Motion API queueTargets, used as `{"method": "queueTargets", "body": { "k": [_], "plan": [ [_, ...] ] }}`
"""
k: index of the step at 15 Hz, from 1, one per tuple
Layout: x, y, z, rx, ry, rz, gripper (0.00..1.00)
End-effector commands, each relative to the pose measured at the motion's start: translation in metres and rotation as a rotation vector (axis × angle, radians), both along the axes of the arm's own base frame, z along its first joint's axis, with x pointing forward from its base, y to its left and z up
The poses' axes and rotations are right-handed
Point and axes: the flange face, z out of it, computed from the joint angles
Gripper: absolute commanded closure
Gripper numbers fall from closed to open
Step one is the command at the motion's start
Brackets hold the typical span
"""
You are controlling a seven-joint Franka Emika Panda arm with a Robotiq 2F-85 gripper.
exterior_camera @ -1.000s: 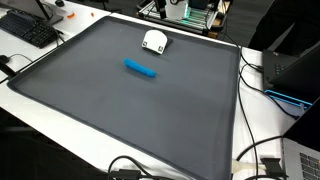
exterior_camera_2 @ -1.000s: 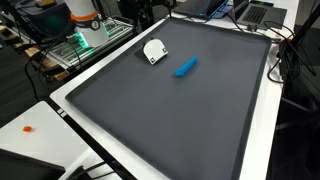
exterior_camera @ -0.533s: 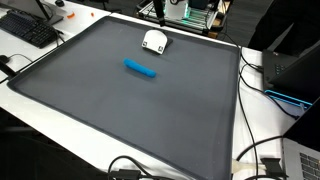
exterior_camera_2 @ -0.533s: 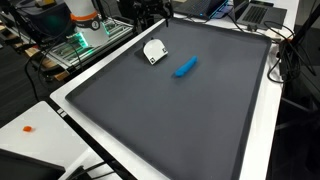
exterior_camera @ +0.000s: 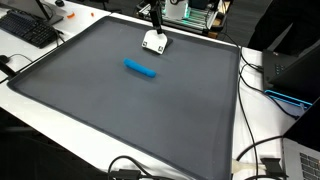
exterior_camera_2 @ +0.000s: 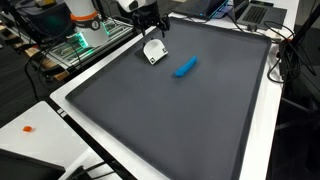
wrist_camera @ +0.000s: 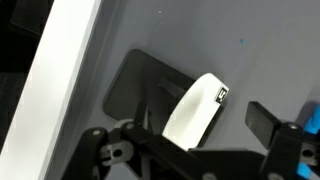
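I should lower my gripper and turn it slightly so my open fingers are on both sides of the white object (exterior_camera: 155,41) (wrist_camera: 195,113), which lies slanted between them.
A white rounded object with a small dark label lies near the far edge of the dark grey mat (exterior_camera: 150,110) in both exterior views (exterior_camera: 154,42) (exterior_camera_2: 154,51). A blue cylinder (exterior_camera: 140,68) (exterior_camera_2: 185,67) lies a short way from it on the mat. My gripper (exterior_camera: 156,18) (exterior_camera_2: 152,22) hangs just above the white object, open and holding nothing. In the wrist view the white object (wrist_camera: 195,108) sits between the spread fingers of my gripper (wrist_camera: 200,118). The blue cylinder (wrist_camera: 313,116) shows at that view's right edge.
A white table border (exterior_camera_2: 70,100) frames the mat. A keyboard (exterior_camera: 30,30) lies beyond one corner, a laptop (exterior_camera: 290,70) and cables (exterior_camera: 255,165) beyond another side. A green-lit equipment rack (exterior_camera_2: 85,40) stands behind the mat. A small orange item (exterior_camera_2: 28,128) rests on the table.
The arm has come in from behind the mat's far edge and now stands over the white object. The white object and blue cylinder have not moved.
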Motion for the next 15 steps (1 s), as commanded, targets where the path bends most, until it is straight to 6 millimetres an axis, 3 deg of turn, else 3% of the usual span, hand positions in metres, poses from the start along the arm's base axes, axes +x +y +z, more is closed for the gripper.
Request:
{"method": "queueTargets", "body": {
  "k": [1,9,15],
  "plan": [
    [-0.004,-0.008,-0.016,0.001,0.015,-0.071,0.00],
    [-0.002,-0.008,-0.037,-0.010,-0.006,-0.141,0.00],
    [0.001,-0.005,-0.041,-0.013,-0.031,-0.207,0.00]
  ]
}}
